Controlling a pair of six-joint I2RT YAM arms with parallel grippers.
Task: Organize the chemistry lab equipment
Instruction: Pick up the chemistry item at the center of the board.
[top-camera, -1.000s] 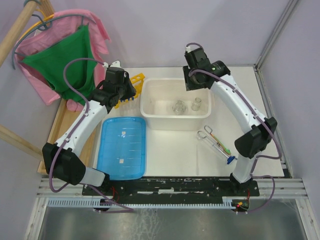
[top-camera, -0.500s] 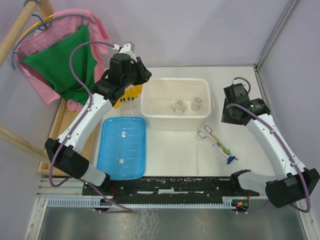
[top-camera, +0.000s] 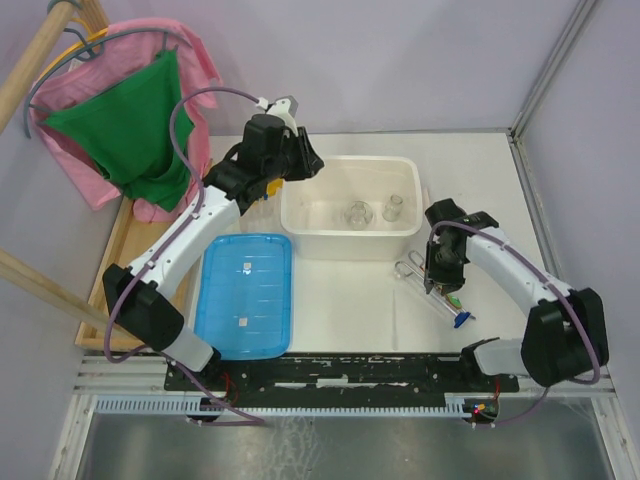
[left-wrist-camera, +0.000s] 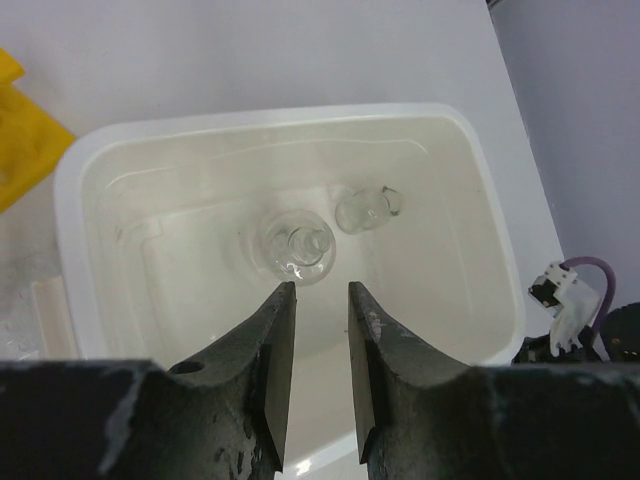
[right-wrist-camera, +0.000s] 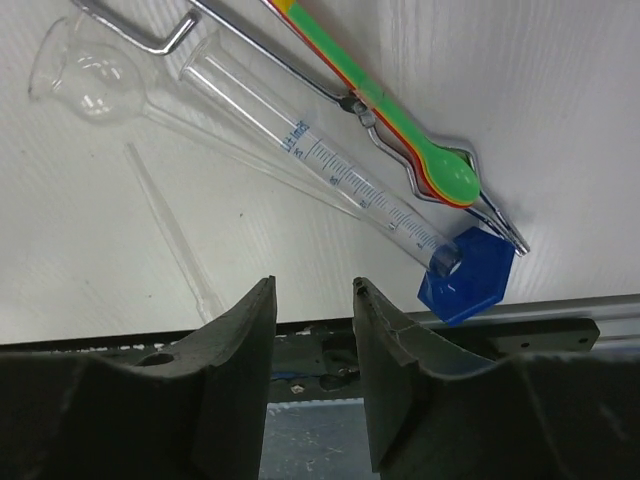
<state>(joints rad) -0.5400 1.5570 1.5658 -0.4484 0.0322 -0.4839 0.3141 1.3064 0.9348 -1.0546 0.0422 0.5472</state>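
My right gripper should next move outward and down over the clear graduated cylinder at its blue-marked middle (right-wrist-camera: 314, 151), which is outward of and below my open fingers.
Two small clear glass flasks (top-camera: 357, 213) (left-wrist-camera: 297, 245) lie in the white tub (top-camera: 350, 160). My left gripper (top-camera: 305, 160) (left-wrist-camera: 320, 288) hovers over the tub's left end, open by a narrow gap and empty. The yellow tube rack (top-camera: 268, 187) (left-wrist-camera: 20, 150) is mostly hidden behind the left arm; no blue-capped tubes show. My right gripper (top-camera: 435, 283) (right-wrist-camera: 313, 282) is open and empty, low over the metal tongs (top-camera: 412, 268) (right-wrist-camera: 500, 220). Beside the tongs lie a stack of plastic measuring spoons with a green one on top (right-wrist-camera: 400, 125), a clear graduated cylinder (right-wrist-camera: 340, 175) with a blue base, and a glass funnel (right-wrist-camera: 95, 85).
A flat blue ribbed lid (top-camera: 245, 295) lies at the front left. Pink and green cloths (top-camera: 130, 120) hang on a wooden stand at the left. A thin clear rod (right-wrist-camera: 170, 235) lies near the table's front edge, by the black rail (top-camera: 340, 372).
My left gripper has moved right from the yellow rack to over the tub. My right arm has swung from behind the tub down to the tongs and cylinder at front right.
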